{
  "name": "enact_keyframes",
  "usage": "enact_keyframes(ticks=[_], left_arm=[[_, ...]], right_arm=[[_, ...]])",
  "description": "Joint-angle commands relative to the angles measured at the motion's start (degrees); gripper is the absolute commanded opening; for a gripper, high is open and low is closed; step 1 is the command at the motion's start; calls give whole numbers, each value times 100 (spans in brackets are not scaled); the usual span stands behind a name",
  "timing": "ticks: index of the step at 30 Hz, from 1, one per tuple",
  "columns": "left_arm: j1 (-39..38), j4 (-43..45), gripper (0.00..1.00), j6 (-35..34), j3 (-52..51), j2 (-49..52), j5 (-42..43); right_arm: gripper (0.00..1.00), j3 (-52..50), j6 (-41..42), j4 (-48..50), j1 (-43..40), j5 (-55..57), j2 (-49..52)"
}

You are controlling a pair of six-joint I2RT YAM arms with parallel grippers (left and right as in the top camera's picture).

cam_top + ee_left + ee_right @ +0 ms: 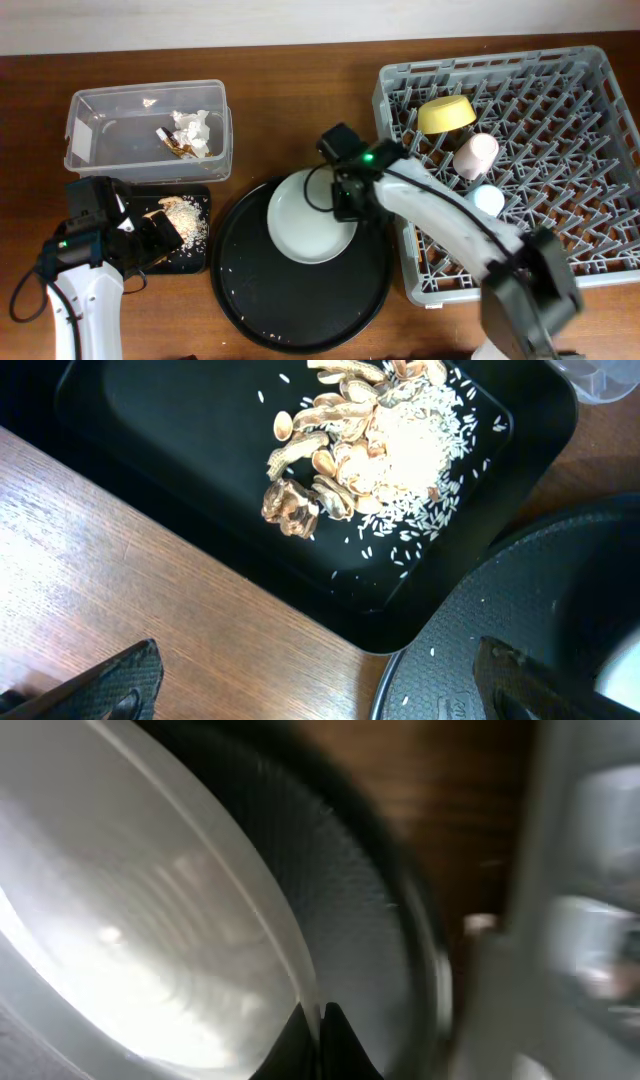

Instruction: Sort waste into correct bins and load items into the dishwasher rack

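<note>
The open gap by the yellow bowl lies right of my right gripper in the overhead view, so I should bring the plate (305, 225) up, across and down there upright.
The pale plate (305, 225) is held above the round black serving tray (300, 300). My right gripper (350, 200) is shut on the plate's right rim; in the right wrist view its fingers (318, 1020) pinch the plate's (150, 940) edge. My left gripper (160, 238) is open and empty, its fingers (315, 680) spread over the shallow black tray (180, 440). Tan food scraps and rice (340, 450) lie in the black tray. The grey rack (560, 100) holds the yellow bowl (446, 114), pink cup (476, 155) and blue cup (488, 199). The chopsticks are out of view.
The clear tub (100, 135) at the back left holds white napkins (195, 128) and a brown-and-white wrapper (175, 148). The black tray (195, 255) sits just in front of it, close to the serving tray. A few rice grains dot the serving tray.
</note>
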Motion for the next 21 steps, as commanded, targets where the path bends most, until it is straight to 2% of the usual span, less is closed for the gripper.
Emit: enact_keyframes(ticks=[1, 5, 7, 9, 11, 14, 16, 21], left_arm=[[31, 0, 98, -35, 0, -55, 24], [31, 0, 98, -35, 0, -55, 26], [31, 7, 98, -35, 0, -55, 26], [31, 15, 98, -35, 0, -55, 26], [31, 33, 98, -35, 0, -55, 26], [31, 39, 98, -35, 0, -55, 26], [31, 42, 98, -35, 0, -55, 26], [31, 44, 98, -35, 0, -55, 26]], right_arm=[[4, 66, -216, -98, 13, 1578, -1266], [4, 116, -234, -122, -37, 4325, -2238], [4, 114, -372, -2, -570, 5584, -2238], [4, 114, -1099, 706, -1287, 5608, -2094], [4, 114, -1097, 793, -1558, 5447, -1858], [4, 111, -1093, 776, -1550, 5180, -1248], [4, 111, -1088, 767, -1545, 4341, -850], [4, 111, -1073, 763, -1545, 3141, -721]])
